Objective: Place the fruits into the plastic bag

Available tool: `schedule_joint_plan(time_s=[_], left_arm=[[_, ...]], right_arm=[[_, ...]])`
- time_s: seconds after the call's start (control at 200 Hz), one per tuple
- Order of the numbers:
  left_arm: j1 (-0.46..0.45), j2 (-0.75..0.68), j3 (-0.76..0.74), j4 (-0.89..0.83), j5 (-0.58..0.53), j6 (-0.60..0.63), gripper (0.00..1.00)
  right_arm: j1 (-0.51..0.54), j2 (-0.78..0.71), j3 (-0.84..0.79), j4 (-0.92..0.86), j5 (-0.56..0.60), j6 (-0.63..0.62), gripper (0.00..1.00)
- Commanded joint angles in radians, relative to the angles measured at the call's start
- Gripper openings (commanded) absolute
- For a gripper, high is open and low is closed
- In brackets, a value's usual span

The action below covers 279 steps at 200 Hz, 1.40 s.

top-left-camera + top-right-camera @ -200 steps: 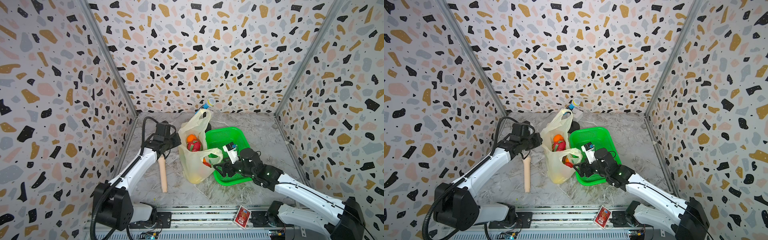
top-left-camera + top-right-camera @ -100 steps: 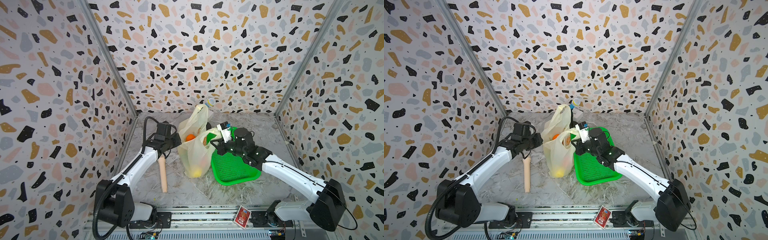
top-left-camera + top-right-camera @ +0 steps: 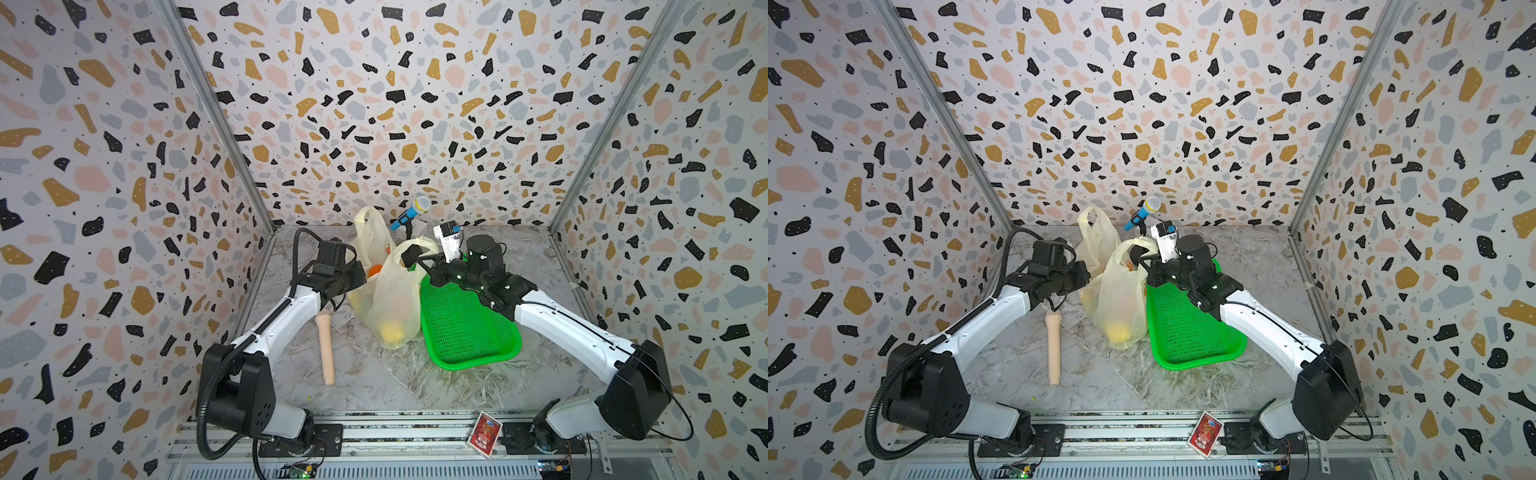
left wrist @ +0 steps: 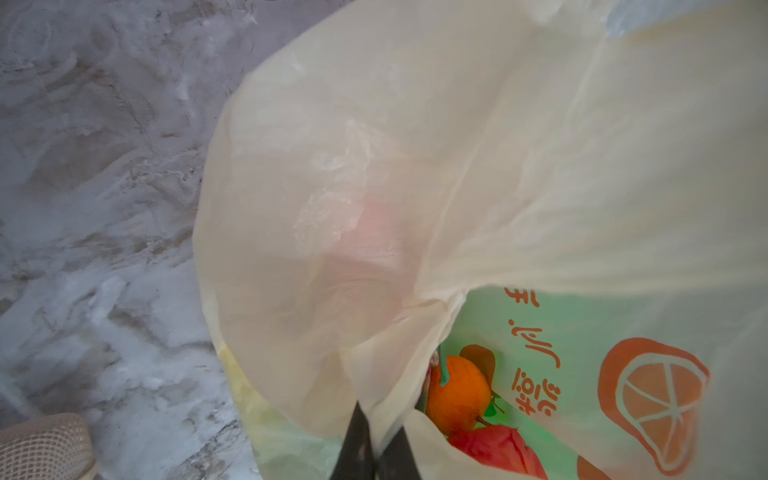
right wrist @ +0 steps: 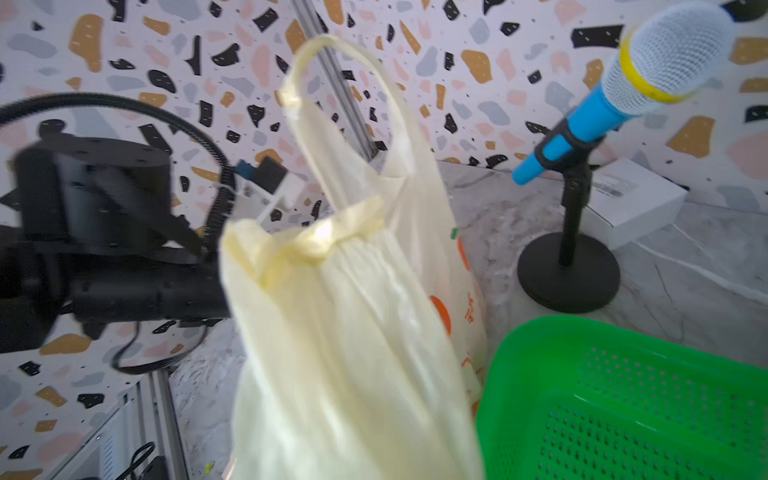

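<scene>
Next, my right gripper moves over the green basket's edge (image 3: 424, 300) (image 5: 497, 372) and releases the bag's handle there, because the yellow fruit already rests at the bag's bottom.
The pale-yellow plastic bag (image 3: 395, 291) (image 3: 1117, 291) stands held up between both arms. In the left wrist view my left gripper (image 4: 376, 422) is shut, pinching a fold of the bag's rim (image 4: 415, 166). Beside the fingers, inside the bag, lie fruits: an orange (image 4: 457, 390) and a red one (image 4: 494, 451). A yellow fruit (image 3: 392, 330) shows through the bag's bottom. My right gripper (image 3: 426, 266) (image 3: 1144, 266) is at the bag's right handle, shut on it. In the right wrist view the bag (image 5: 345, 332) hangs close and blurred, hiding the jaws.
A green perforated basket (image 3: 469, 328) (image 5: 623, 395) lies right of the bag under my right arm. A beige cylinder (image 3: 326, 349) lies left of the bag. A blue microphone (image 3: 411, 212) on a black stand and a white box (image 5: 631, 199) stand behind.
My right gripper left the basket's front, shut on the bag's right handle and lifted it up and back. The bag now stands taller. The left arm shifted slightly right.
</scene>
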State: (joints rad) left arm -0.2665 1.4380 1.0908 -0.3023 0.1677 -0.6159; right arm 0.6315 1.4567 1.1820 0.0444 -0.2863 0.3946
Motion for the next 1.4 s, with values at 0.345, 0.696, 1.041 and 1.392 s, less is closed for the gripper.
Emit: schedule_joint_plan(time_s=[0.345,0.696,1.041,1.392], left_arm=[[0.001,-0.197,0.1,-0.028,-0.301,0.015,0.97],[0.039,-0.223,0.078,-0.147,-0.67,-0.019,1.0],[0.15,-0.234,-0.044,-0.168,-0.821,-0.13,0.99],[0.213,-0.173,-0.258,-0.015,-1.133,-0.183,0.99]], right_arm=[[-0.101,0.01,-0.074,0.02,-0.116,0.07,0.13],[-0.121,-0.178,-0.147,-0.013,-0.208,-0.027,0.74],[-0.147,-0.465,-0.288,-0.043,0.1,-0.027,0.77],[-0.332,-0.508,-0.62,0.237,0.601,-0.015,0.99]])
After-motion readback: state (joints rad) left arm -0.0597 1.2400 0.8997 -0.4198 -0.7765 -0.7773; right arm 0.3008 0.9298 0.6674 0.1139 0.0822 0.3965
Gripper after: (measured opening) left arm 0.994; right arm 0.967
